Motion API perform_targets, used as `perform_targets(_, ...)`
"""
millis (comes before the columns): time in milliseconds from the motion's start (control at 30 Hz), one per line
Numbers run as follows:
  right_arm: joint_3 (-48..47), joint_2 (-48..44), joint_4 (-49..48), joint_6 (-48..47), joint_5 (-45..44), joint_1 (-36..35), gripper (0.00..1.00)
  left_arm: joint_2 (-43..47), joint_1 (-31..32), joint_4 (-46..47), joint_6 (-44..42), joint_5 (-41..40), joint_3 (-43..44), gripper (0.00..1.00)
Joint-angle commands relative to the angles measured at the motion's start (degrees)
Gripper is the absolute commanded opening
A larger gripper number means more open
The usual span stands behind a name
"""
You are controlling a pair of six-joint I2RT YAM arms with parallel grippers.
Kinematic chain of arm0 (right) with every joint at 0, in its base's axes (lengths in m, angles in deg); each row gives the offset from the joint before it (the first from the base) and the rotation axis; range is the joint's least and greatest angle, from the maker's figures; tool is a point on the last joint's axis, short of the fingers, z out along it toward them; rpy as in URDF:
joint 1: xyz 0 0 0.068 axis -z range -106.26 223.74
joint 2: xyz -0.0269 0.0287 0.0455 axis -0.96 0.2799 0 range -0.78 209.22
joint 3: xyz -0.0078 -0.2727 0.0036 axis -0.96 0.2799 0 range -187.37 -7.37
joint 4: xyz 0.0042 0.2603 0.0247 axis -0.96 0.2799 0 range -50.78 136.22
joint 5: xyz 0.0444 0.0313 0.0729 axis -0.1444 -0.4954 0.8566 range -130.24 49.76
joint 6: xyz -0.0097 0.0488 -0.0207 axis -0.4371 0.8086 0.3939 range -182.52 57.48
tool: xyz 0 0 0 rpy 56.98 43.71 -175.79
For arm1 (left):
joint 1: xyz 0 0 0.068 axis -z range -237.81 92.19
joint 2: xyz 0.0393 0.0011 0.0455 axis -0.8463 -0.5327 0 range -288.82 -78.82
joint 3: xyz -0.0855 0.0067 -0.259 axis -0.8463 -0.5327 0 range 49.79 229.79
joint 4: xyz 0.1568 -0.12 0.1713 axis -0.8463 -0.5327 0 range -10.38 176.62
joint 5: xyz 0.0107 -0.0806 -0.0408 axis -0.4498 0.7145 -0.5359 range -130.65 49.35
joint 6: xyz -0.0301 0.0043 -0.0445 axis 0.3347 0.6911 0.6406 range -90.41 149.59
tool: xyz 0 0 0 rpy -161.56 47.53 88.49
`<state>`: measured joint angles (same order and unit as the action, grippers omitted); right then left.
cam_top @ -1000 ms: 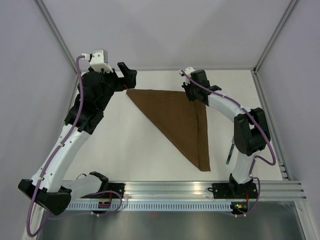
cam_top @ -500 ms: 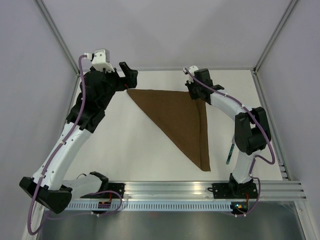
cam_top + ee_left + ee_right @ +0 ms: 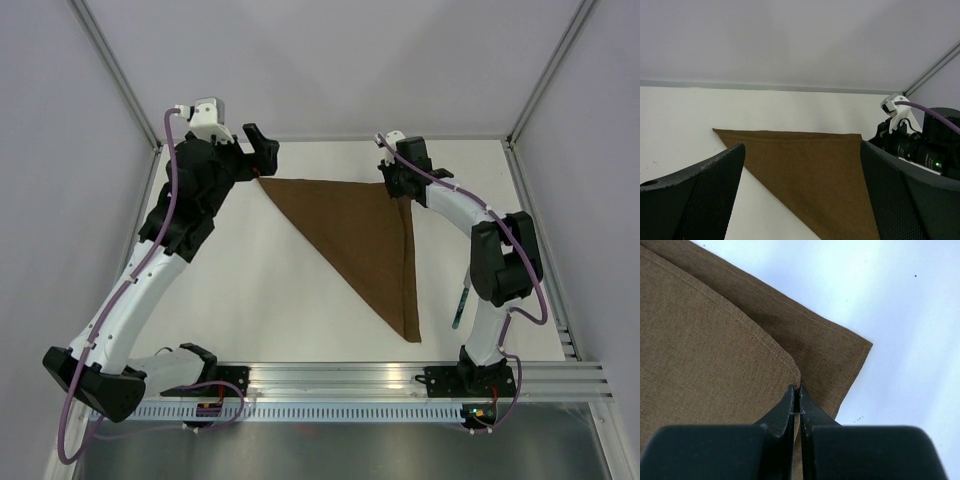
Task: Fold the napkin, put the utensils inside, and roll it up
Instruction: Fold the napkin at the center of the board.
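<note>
The corner of the napkin is to be released next: my right gripper needs to move outward and toward the napkin's bottom layer's corner (image 3: 866, 346), which is uncovered to its right in the right wrist view, and let go there.
The brown napkin (image 3: 360, 235) lies folded into a triangle on the white table, with its long edge running diagonally from far left to near right and a point toward the near rail. My right gripper (image 3: 395, 188) is shut on the top layer's corner at the far right. In the right wrist view the gripper (image 3: 796, 388) pinches that corner just short of the bottom layer's corner (image 3: 850, 352). My left gripper (image 3: 262, 150) is open and empty above the napkin's far left corner. In the left wrist view its fingers (image 3: 715, 185) frame the cloth (image 3: 810, 170). The knife (image 3: 459, 305) lies at the right, partly hidden by the right arm.
The frame's back rail (image 3: 330, 138) and the grey back wall lie just beyond both grippers. The right arm's wrist (image 3: 920, 150) shows at the right of the left wrist view. Bare white table (image 3: 260, 290) lies left of the napkin.
My right gripper has carried the napkin's top corner farther back and to the right, flattening the fold. My left gripper has shifted slightly back and right, still open.
</note>
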<state>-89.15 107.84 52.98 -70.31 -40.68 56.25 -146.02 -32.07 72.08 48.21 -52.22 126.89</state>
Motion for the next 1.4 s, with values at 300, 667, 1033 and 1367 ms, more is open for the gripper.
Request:
perform_targets(300, -3.9, 2.7, -0.6, 0.1, -1.1, 1.3, 0.0, -0.6, -0.2, 2.7, 1.9, 0.8, -0.6, 1.0)
perform_targets(667, -7.0, 3.5, 0.2, 0.1, -1.1, 2.7, 0.0, -0.8, -0.2, 2.9, 1.9, 0.8, -1.2, 1.0)
perform_targets(1033, -8.6, 4.5, 0.6, 0.2, -1.2, 3.9, 0.01, -1.0, -0.2, 3.2, 1.9, 0.9, -1.6, 1.0)
perform_targets(1367, -7.4, 5.4, -0.1, 0.2, -1.5, 4.4, 0.0, -1.4, -0.2, 3.3, 1.8, 0.9, -2.0, 1.0)
